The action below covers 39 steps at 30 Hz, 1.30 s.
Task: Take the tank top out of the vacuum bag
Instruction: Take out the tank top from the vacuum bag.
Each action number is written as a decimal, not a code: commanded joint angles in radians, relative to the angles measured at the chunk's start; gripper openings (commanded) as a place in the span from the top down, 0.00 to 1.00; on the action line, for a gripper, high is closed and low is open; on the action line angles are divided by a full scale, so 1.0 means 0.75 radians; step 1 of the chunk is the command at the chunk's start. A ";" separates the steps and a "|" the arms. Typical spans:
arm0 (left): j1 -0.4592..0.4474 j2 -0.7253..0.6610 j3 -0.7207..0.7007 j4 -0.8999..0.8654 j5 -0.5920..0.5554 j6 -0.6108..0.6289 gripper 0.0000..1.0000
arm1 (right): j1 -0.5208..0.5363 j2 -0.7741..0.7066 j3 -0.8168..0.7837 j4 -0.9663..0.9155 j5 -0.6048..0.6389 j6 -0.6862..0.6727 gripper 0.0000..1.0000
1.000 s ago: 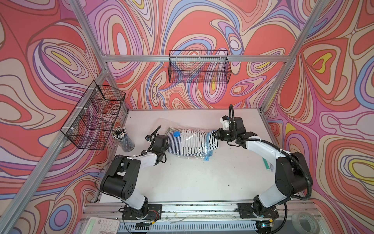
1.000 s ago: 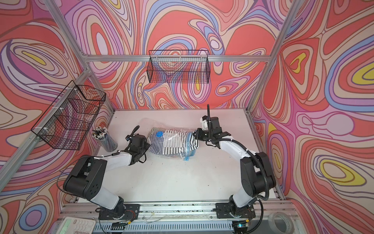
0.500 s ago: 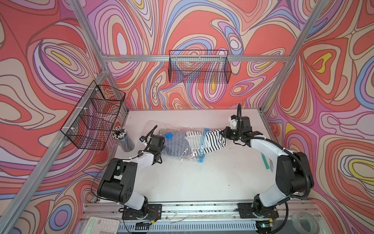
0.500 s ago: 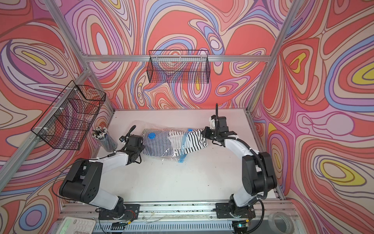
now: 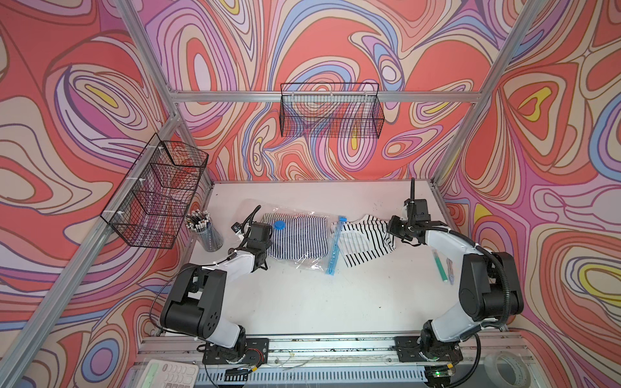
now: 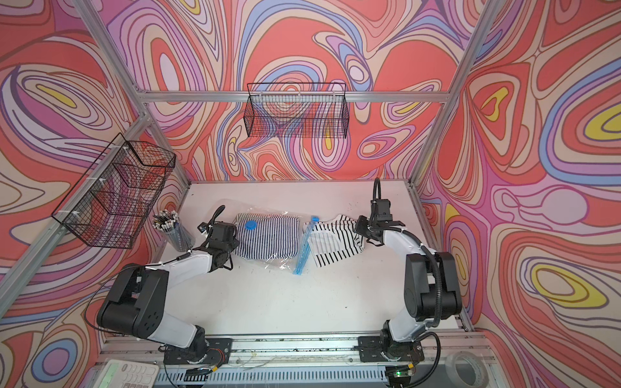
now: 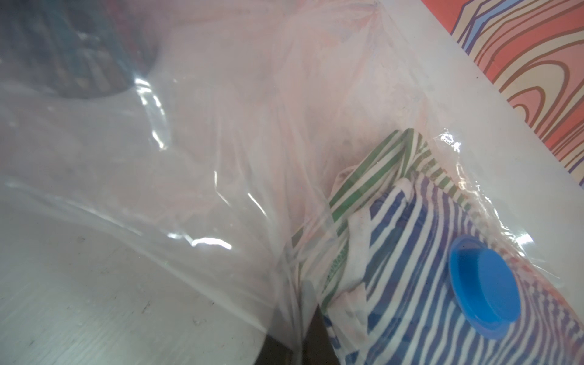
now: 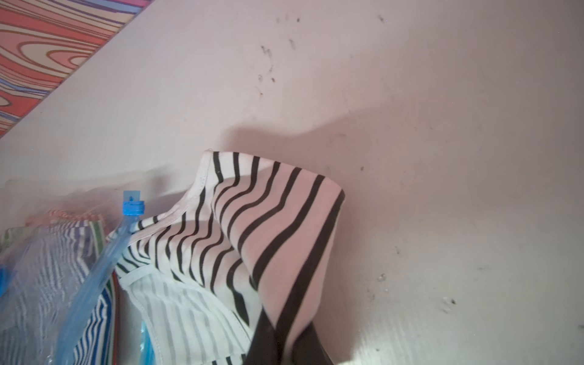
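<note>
I should move my right gripper next, because the tank top meets the zip strip (image 5: 334,247). It should go over the bare tabletop between the strip and the green pen and let go of the cloth.
The clear vacuum bag (image 5: 302,235) lies flat at the table's middle, with its blue valve cap (image 5: 279,224) at the left and its light-blue zip strip (image 5: 334,247) at the right. The black-and-white striped tank top (image 5: 364,240) lies right of the strip, its left edge at the bag's mouth. My right gripper (image 8: 284,328) is shut on the tank top's (image 8: 268,215) right end. My left gripper (image 7: 300,319) is shut on a pinch of the bag's plastic (image 7: 189,158) beside the cap (image 7: 483,284). Blue-striped and green-striped clothes (image 7: 410,268) remain inside the bag.
A cup of pens (image 5: 205,231) stands left of my left gripper (image 5: 260,235). A green pen (image 5: 440,265) lies by the right arm. Wire baskets hang on the left wall (image 5: 154,191) and the back wall (image 5: 331,112). A tape roll (image 5: 507,369) and a calculator (image 5: 168,374) sit below the front rail.
My right gripper has moved right, drawing the tank top out past the zip strip. My left gripper has moved left with the bag, which now lies stretched flat.
</note>
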 commanded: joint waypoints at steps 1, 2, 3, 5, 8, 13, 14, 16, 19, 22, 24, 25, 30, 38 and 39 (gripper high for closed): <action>0.018 -0.036 0.044 -0.041 -0.059 0.046 1.00 | -0.037 0.019 -0.037 -0.037 0.085 -0.027 1.00; 0.017 -0.038 0.043 -0.037 -0.057 0.051 1.00 | -0.042 0.020 -0.040 -0.044 0.105 -0.025 1.00; 0.018 -0.041 0.042 -0.034 -0.054 0.057 1.00 | -0.048 0.020 -0.045 -0.055 0.134 -0.026 1.00; 0.017 -0.045 0.043 -0.032 -0.041 0.067 1.00 | -0.057 0.021 -0.054 -0.077 0.165 -0.019 1.00; 0.017 -0.056 0.055 -0.042 -0.009 0.091 1.00 | -0.075 0.019 -0.089 -0.090 0.165 -0.006 1.00; 0.017 -0.082 0.103 -0.104 0.041 0.157 1.00 | -0.088 -0.015 -0.128 -0.105 0.130 0.006 1.00; 0.017 -0.088 0.117 -0.120 0.050 0.177 1.00 | -0.088 -0.023 -0.133 -0.112 0.123 0.012 1.00; 0.017 -0.100 0.149 -0.154 0.070 0.215 1.00 | -0.089 -0.036 -0.139 -0.127 0.115 0.017 1.00; 0.012 -0.123 0.184 -0.191 0.100 0.270 0.96 | -0.088 -0.045 -0.148 -0.142 0.118 0.018 0.73; 0.002 -0.145 0.213 -0.228 0.122 0.317 0.77 | -0.092 -0.056 -0.123 -0.169 0.145 -0.001 0.47; -0.005 -0.154 0.242 -0.281 0.134 0.339 0.59 | -0.098 -0.061 -0.081 -0.191 0.155 -0.010 0.37; -0.011 -0.159 0.251 -0.300 0.132 0.346 0.51 | -0.101 -0.059 -0.058 -0.201 0.150 -0.017 0.34; -0.046 -0.197 0.266 -0.361 0.103 0.365 0.16 | -0.100 -0.012 0.054 -0.228 0.143 -0.023 0.30; -0.202 -0.280 0.291 -0.382 0.223 0.385 0.07 | -0.100 0.059 0.120 -0.143 0.126 0.002 0.29; -0.222 -0.287 0.293 -0.377 0.255 0.385 0.08 | -0.100 0.062 0.120 -0.120 0.104 0.008 0.29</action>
